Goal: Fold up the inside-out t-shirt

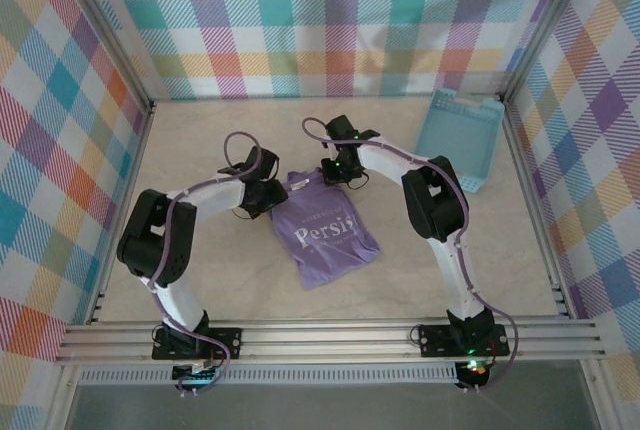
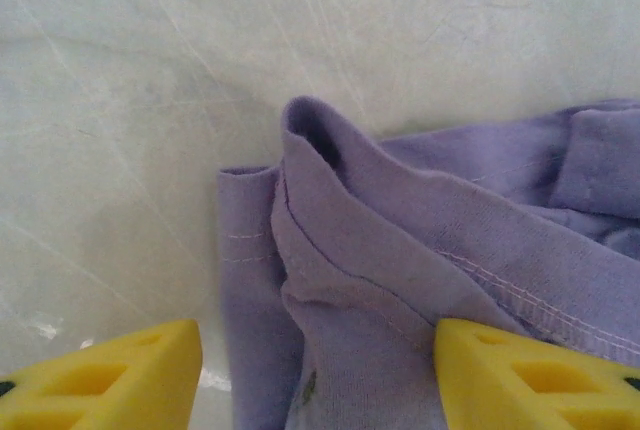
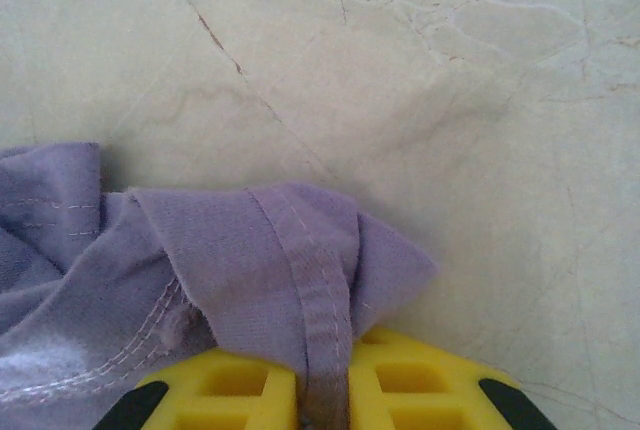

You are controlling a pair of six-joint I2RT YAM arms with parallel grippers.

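Note:
My left gripper will move gently outward and toward my right gripper next, onto the hemmed fold (image 1: 286, 189) (image 2: 350, 285) just outward of the ends of its fingers, because one finger hangs over bare tabletop.
The lavender t-shirt (image 1: 322, 235) lies crumpled in the middle of the table, pale lettering facing up. My left gripper (image 1: 268, 195) sits at the shirt's upper left edge. In the left wrist view its yellow fingers (image 2: 110, 375) stand wide apart, open, with a fold of the t-shirt (image 2: 400, 280) lying between them. My right gripper (image 1: 338, 168) is at the shirt's top edge. In the right wrist view its yellow fingers (image 3: 250, 390) are shut on a seamed hem of the t-shirt (image 3: 300, 270), which runs down into the gap between them.
A light blue slotted basket (image 1: 460, 138) lies at the back right near the wall. Plaid walls and metal frame posts close the table on three sides. Bare marble-look tabletop (image 1: 200, 140) stretches around the shirt.

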